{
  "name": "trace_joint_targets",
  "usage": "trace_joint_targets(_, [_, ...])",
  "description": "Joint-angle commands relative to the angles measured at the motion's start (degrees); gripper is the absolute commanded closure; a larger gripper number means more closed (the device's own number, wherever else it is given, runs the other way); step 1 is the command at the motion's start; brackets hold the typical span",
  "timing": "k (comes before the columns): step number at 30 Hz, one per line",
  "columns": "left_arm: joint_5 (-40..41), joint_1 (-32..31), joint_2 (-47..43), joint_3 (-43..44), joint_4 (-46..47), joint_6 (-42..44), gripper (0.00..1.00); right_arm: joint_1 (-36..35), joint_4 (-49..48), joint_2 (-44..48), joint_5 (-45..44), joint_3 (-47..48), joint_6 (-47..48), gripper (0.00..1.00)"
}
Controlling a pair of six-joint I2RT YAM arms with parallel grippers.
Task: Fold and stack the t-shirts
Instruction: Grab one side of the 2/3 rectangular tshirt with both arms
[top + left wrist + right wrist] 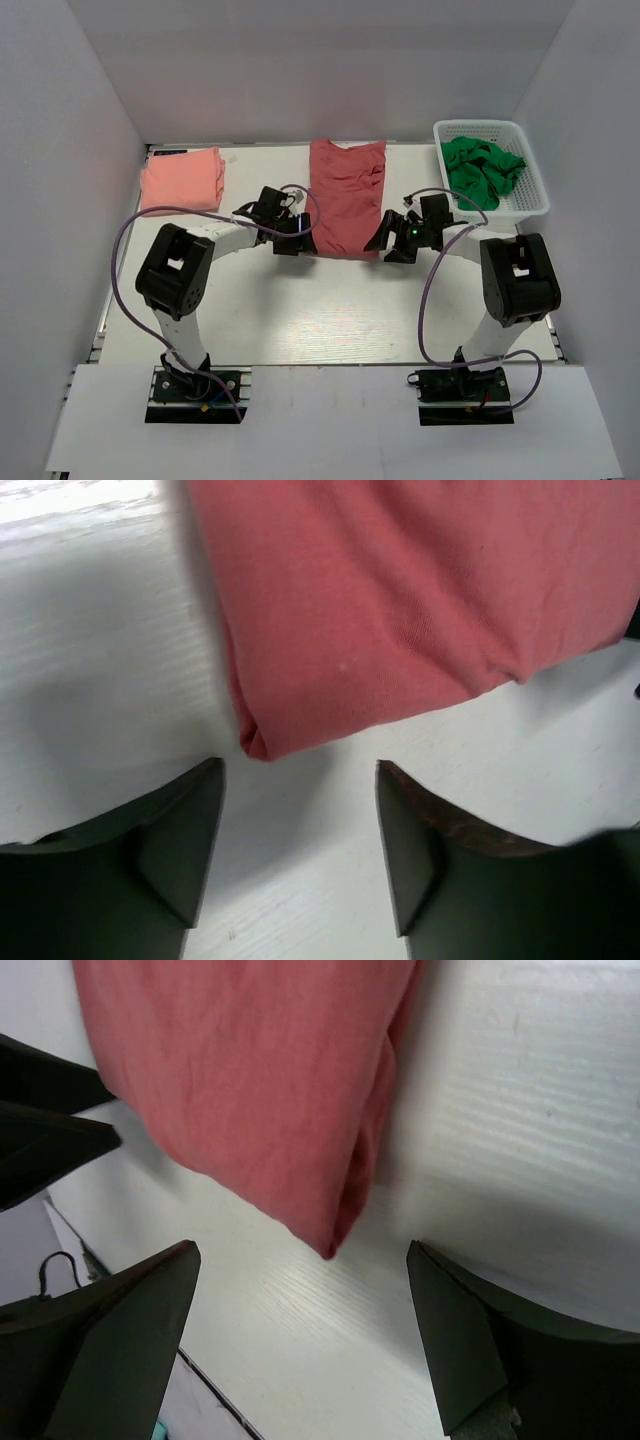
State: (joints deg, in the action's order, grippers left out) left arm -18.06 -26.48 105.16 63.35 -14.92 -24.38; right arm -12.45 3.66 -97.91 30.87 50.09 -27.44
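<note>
The red shirt's near corner (375, 258) (331, 1244) on the basket side still lies just beyond my right gripper's open fingers, so my right gripper should move in toward it.
The brick-red t-shirt (345, 195) lies folded into a long strip at the table's middle back. The salmon-pink t-shirt (182, 180) lies folded at the back left. My left gripper (296, 240) is open and empty just off the red shirt's near left corner (255, 742). My right gripper (388, 243) is open and empty just off its near right corner (330, 1245). In both wrist views the corner lies a little ahead of the open fingertips, not between them.
A white mesh basket (533, 195) at the back right holds crumpled green cloth (482, 170). White walls stand on three sides. The white tabletop (330, 310) stretches bare between the shirt and the arm bases.
</note>
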Motion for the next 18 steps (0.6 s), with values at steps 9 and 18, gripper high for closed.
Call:
trace_joint_targets(9, [-5.49, -0.06, 3.29, -0.24, 2.96, 1.71, 0.59, -0.12, -7.36, -4.83, 2.53, -0.26, -1.65, 0.6])
trace_joint_targets(18, [-5.49, -0.06, 4.35, -0.25, 3.41, -0.05, 1.0, 0.14, -9.73, -6.07, 1.99, -0.69, -1.3, 1.0])
